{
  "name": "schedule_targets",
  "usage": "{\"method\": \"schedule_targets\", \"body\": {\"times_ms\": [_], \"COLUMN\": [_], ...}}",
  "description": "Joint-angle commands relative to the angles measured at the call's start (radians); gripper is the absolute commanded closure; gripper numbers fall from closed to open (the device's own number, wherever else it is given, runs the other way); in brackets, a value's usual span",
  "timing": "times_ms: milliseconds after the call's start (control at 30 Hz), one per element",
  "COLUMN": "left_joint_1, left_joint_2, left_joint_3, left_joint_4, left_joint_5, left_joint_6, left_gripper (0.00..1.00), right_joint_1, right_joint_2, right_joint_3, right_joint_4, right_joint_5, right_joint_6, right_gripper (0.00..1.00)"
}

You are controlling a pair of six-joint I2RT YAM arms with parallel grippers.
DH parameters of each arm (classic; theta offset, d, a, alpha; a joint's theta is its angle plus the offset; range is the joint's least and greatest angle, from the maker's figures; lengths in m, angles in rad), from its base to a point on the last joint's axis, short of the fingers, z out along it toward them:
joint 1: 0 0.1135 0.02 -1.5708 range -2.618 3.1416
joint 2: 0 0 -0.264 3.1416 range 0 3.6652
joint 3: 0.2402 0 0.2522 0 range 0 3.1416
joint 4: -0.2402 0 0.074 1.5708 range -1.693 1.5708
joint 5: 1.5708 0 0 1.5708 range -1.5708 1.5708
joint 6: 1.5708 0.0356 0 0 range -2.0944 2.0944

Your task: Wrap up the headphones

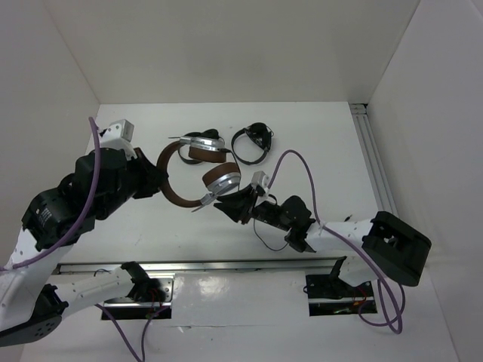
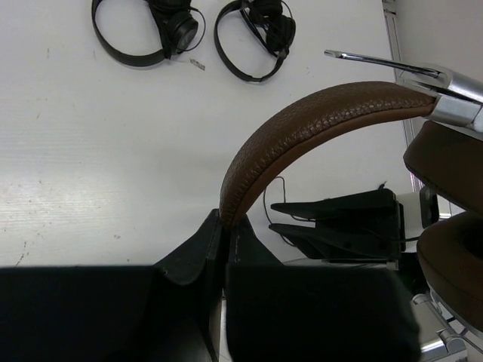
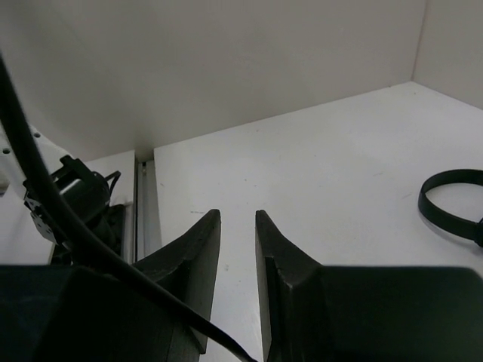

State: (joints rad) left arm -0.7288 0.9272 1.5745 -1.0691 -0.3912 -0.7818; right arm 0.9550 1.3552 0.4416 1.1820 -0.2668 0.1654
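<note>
The cable (image 1: 254, 224) runs across one finger of my right gripper, outside the gap. My right gripper should next move back a little from the near earcup, so that its open fingers go around it.
The headphones (image 1: 175, 195), with brown headband and silver earcups (image 1: 221, 179), hang above the table's middle. My left gripper (image 1: 157, 181) is shut on the headband; in the left wrist view the jaws (image 2: 225, 220) pinch the brown band (image 2: 302, 121). The thin black cable (image 1: 260, 235) loops down by the right arm. My right gripper (image 1: 225, 205) sits just below the near earcup, jaws a little apart with the thin black cable running between them (image 3: 238, 215). The thin black cable (image 3: 53, 204) crosses its left finger.
Two small all-black headphones lie at the back: one (image 1: 253, 143) in plain sight and one (image 2: 147, 30) partly behind the brown pair in the top view. A metal rail (image 1: 373, 166) runs along the right wall, another (image 1: 226, 265) along the near edge.
</note>
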Motion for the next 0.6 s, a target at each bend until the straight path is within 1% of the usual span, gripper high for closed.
{"method": "schedule_targets", "body": {"times_ms": [0, 200, 333, 533, 567], "left_joint_1": [0.003, 0.003, 0.003, 0.003, 0.003], "left_joint_2": [-0.004, 0.016, 0.038, 0.038, 0.038], "left_joint_3": [0.028, 0.108, 0.131, 0.122, 0.122], "left_joint_4": [0.103, 0.092, 0.092, 0.103, 0.103], "left_joint_5": [-0.050, -0.166, -0.184, -0.204, -0.228], "left_joint_6": [-0.019, -0.063, -0.085, -0.106, -0.106], "left_gripper": [1.00, 1.00, 1.00, 1.00, 1.00], "right_joint_1": [0.001, 0.001, 0.010, 0.019, 0.019], "right_joint_2": [0.013, 0.022, 0.022, 0.041, 0.041], "right_joint_3": [-0.018, -0.052, -0.063, -0.072, -0.072], "right_joint_4": [0.151, 0.176, 0.176, 0.166, 0.166], "right_joint_5": [-0.006, -0.006, -0.006, -0.006, -0.006], "right_joint_6": [0.028, 0.046, 0.046, 0.046, 0.046], "right_gripper": [0.67, 0.67, 0.66, 0.66, 0.66]}}
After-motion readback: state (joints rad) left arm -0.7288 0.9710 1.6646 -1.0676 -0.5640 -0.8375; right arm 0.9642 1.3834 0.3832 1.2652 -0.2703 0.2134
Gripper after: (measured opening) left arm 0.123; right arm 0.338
